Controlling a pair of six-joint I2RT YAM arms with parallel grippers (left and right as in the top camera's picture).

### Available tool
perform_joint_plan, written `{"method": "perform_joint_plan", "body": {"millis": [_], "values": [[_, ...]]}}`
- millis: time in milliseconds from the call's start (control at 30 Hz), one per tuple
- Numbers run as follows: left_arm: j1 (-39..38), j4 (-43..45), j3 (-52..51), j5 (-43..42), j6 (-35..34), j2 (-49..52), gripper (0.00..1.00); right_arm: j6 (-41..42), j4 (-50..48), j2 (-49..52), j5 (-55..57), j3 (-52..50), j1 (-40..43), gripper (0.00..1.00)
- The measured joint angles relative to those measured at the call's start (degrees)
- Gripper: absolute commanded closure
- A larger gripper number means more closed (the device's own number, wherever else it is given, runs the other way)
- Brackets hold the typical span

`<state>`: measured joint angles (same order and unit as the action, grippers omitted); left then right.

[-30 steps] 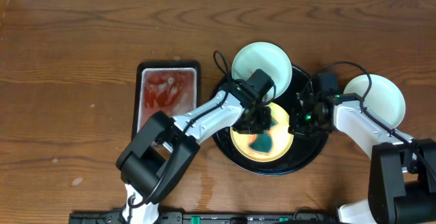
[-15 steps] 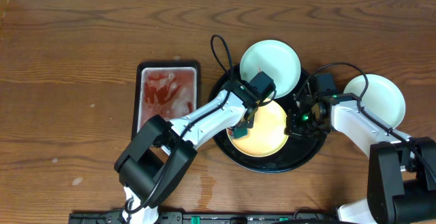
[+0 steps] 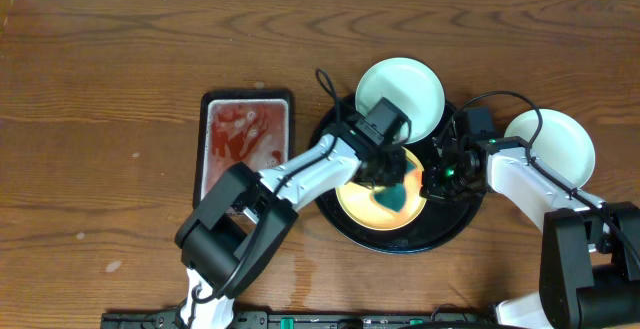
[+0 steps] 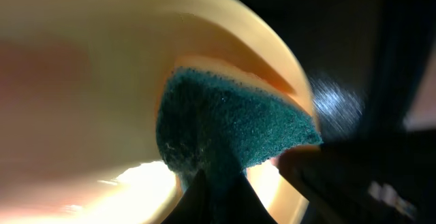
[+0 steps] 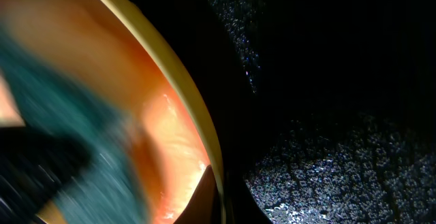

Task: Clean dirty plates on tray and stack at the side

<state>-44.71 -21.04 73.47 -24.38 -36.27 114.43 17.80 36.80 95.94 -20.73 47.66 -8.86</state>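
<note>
I should next lift my left gripper off the plate, swing it left in the overhead view to the rectangular black tray and let go of the sponge (image 3: 391, 198) there.
The large round black tray (image 3: 450, 231) holds a pale yellow plate (image 3: 362, 202). My left gripper (image 3: 392, 181) is shut on a teal sponge (image 3: 391, 198) and presses it on the yellow plate; the sponge fills the left wrist view (image 4: 231, 132) against the yellow plate (image 4: 82, 101). My right gripper (image 3: 436, 181) is shut on the yellow plate's right rim (image 5: 197, 132), with the wet tray floor (image 5: 327, 169) beside it. One mint-white plate (image 3: 400, 94) lies at the tray's far edge. A second mint-white plate (image 3: 550, 141) lies on the table to the right.
A rectangular black tray of reddish soapy water (image 3: 246, 137) stands left of the round tray. Cables loop above both wrists. The wooden table (image 3: 100, 119) stretches to the left.
The left gripper has swept the sponge back to the right over the yellow plate. The right gripper has kept its hold on the rim.
</note>
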Motion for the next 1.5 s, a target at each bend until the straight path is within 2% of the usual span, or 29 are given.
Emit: {"method": "perform_joint_plan", "body": {"millis": [233,400,567,800,933,1067,1200,1500], "values": [[-1.31,-1.53,0.0,-2.86,-0.04,0.13,0.92,0.0,0.0,0.0,0.09,0.02,0.0,0.99],[-1.2,-5.22,0.59,-0.81,0.9,0.11,0.92,0.0,0.0,0.0,0.09,0.02,0.0,0.99],[-1.44,-13.16,1.68,8.96,1.49,-1.03,0.92,0.0,0.09,0.0,0.09,0.02,0.0,0.99],[-2.27,-21.57,2.49,30.03,1.6,-1.77,0.92,0.0,0.44,0.0,0.09,0.09,0.0,0.99],[-2.6,-25.64,4.44,37.03,1.62,-1.11,0.93,0.04,0.66,0.02,-0.46,0.09,-0.09,0.99],[-2.6,-26.47,6.71,39.54,1.64,0.02,0.93,0.07,0.63,0.02,-0.9,0.09,-0.13,0.99],[-2.23,-21.84,6.99,37.29,1.77,0.07,0.92,0.24,0.66,0.02,-0.76,0.09,-0.13,0.99],[-1.36,-5.62,4.72,17.68,0.9,0.24,0.92,0.63,0.7,0.02,0.24,0.2,-0.04,0.99]]}}
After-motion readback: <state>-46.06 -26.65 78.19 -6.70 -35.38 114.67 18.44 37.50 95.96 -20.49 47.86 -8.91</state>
